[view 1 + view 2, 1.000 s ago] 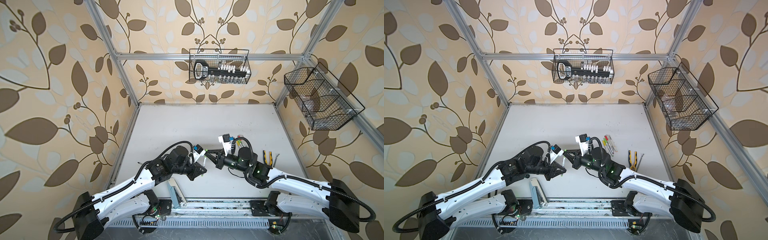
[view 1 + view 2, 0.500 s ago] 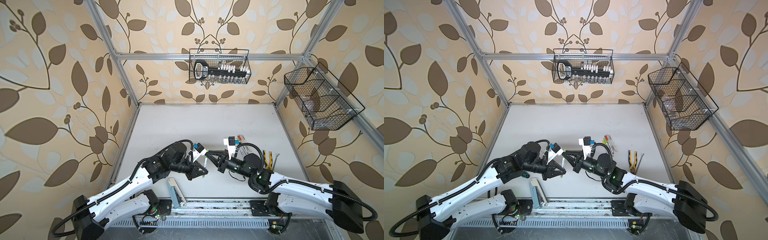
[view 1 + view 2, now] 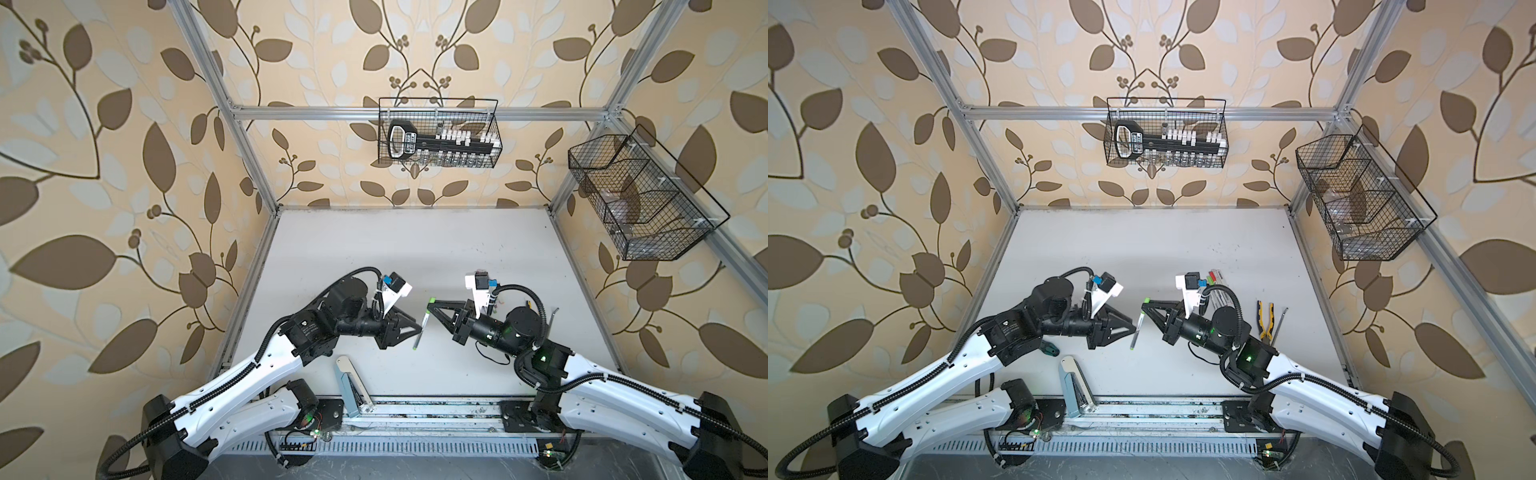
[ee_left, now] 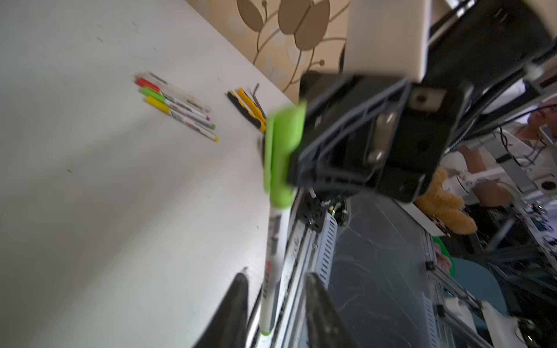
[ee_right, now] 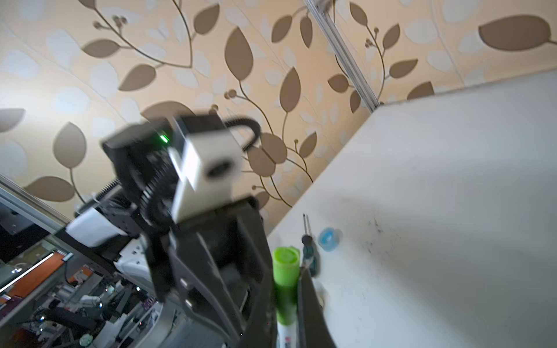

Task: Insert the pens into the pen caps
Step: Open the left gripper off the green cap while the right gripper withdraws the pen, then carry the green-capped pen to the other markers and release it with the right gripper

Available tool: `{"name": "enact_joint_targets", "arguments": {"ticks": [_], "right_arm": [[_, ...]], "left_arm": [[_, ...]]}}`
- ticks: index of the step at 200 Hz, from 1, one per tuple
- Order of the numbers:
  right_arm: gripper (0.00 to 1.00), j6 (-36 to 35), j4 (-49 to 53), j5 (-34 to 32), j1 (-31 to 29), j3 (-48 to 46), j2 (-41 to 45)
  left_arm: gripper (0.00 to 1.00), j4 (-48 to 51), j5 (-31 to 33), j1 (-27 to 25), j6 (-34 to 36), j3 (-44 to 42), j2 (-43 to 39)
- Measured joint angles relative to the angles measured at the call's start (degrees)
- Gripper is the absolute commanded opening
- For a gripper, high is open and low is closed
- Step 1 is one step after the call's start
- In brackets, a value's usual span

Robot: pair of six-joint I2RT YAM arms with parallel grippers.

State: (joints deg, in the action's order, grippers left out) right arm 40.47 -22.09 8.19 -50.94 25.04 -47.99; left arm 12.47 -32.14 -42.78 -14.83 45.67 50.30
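Note:
My right gripper turns downward and lowers toward the lying pens next. It then lets go of the green cap on the tabletop beside them, since they lie below it.
A white-barrelled pen hangs above the table, its top end seated in a green pen cap. My right gripper is shut on that green cap. My left gripper is open, and the pen's barrel passes between its spread fingers without touching them. The barrel's green tail end points at the table's front. Three more pens lie side by side behind the right arm, wearing red, green and yellow caps.
Yellow-and-black pliers lie at the right of the table. A screwdriver lies under the left arm. A pale blue stapler stands at the front edge. Wire baskets hang on the back and right walls.
My left gripper has opened and let go of the pen's barrel. The two grippers have drawn slightly apart, and the pen now hangs from the cap in my right gripper.

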Motion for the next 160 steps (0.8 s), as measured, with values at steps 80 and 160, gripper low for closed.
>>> {"name": "enact_joint_targets", "arguments": {"ticks": [80,160], "right_arm": [[0.00,-1.6,14.6,-1.2,9.2,0.6,-1.1],[0.00,-12.7,35.6,-8.7,13.9,21.4,-26.2]], "left_arm": [[0.99,-0.8,8.0,0.8,-0.4,1.1,-4.5],[0.99,20.0,35.4,0.8,0.8,6.8,-9.5]]}}
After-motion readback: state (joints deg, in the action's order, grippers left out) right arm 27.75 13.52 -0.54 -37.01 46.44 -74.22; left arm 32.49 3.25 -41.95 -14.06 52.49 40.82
